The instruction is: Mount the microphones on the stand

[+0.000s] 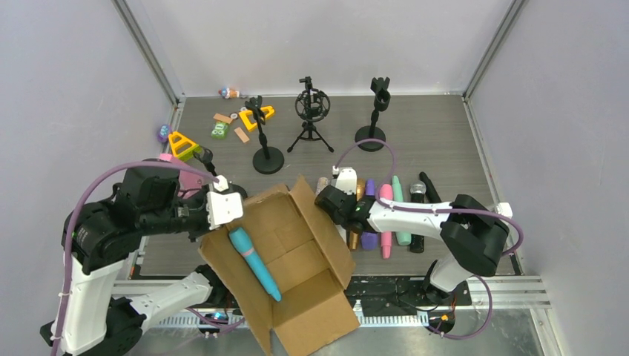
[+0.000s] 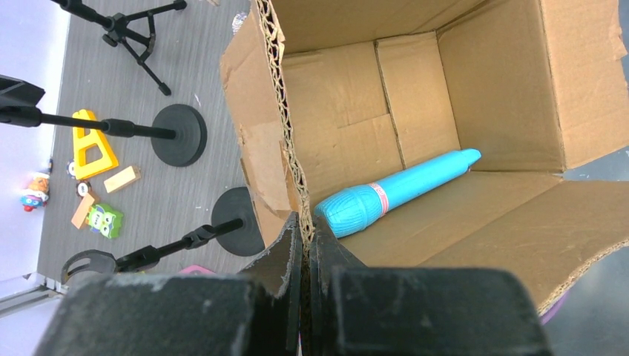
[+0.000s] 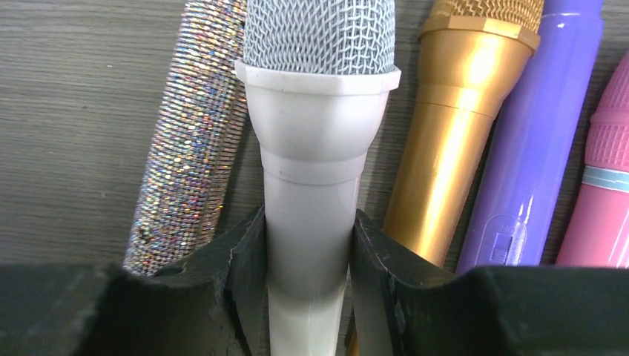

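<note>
Next, my right gripper shifts the white microphone sideways toward the gold microphone [image 3: 428,182] and releases the handle, since the white microphone lies close against the silver-glitter [image 3: 193,126] one.
A cyan microphone [image 1: 254,261] [image 2: 393,191] lies inside an open cardboard box [image 1: 311,297] [image 2: 489,74]. My left gripper [image 2: 305,222] is shut on the box's corrugated side wall [image 2: 285,126]. To the right of the box, my right gripper [image 3: 308,219] is shut on the handle of the white microphone [image 3: 319,126] [image 1: 346,178]. That one lies in a row on the table with the silver-glitter [image 3: 193,126], gold [image 3: 452,133], purple [image 3: 534,133], pink [image 3: 604,185], mint green [image 1: 400,211] and black [image 1: 419,211] microphones. Two round-base stands [image 1: 268,159] [image 1: 371,137] and a tripod stand [image 1: 310,119] are at the back.
A further round-base stand [image 2: 237,230] is tucked against the box's left side. Yellow triangles [image 1: 256,117] [image 1: 182,144], wooden blocks [image 1: 222,119] and a green toy [image 1: 219,131] lie at the back left. Grey walls close in the table on three sides.
</note>
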Controlling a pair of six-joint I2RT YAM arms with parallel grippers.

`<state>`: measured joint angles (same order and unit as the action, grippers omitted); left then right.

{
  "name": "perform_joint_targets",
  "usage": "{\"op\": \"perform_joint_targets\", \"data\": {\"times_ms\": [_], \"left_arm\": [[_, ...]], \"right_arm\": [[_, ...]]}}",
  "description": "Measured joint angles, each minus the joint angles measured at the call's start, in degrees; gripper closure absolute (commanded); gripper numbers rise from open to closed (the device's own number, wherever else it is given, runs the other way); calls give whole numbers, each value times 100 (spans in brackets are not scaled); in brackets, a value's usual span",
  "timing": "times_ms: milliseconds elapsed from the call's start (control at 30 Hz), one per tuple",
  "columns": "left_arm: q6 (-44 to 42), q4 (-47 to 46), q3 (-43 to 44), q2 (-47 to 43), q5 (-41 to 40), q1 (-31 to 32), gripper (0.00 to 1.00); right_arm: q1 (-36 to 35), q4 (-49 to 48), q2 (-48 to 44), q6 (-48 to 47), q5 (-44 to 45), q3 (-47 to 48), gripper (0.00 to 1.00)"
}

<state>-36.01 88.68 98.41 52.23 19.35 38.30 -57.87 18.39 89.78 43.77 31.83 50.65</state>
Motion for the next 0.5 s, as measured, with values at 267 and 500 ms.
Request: {"op": "perform_joint_targets", "data": {"times_ms": [267,500], "left_arm": [[2,-4,4,81,17,0,100],[24,-7,83,229,52,0,100]], "right_arm": [[225,-28,39,-2,7,-332,80],[350,28,-127,-205,-48,-435,37]]}}
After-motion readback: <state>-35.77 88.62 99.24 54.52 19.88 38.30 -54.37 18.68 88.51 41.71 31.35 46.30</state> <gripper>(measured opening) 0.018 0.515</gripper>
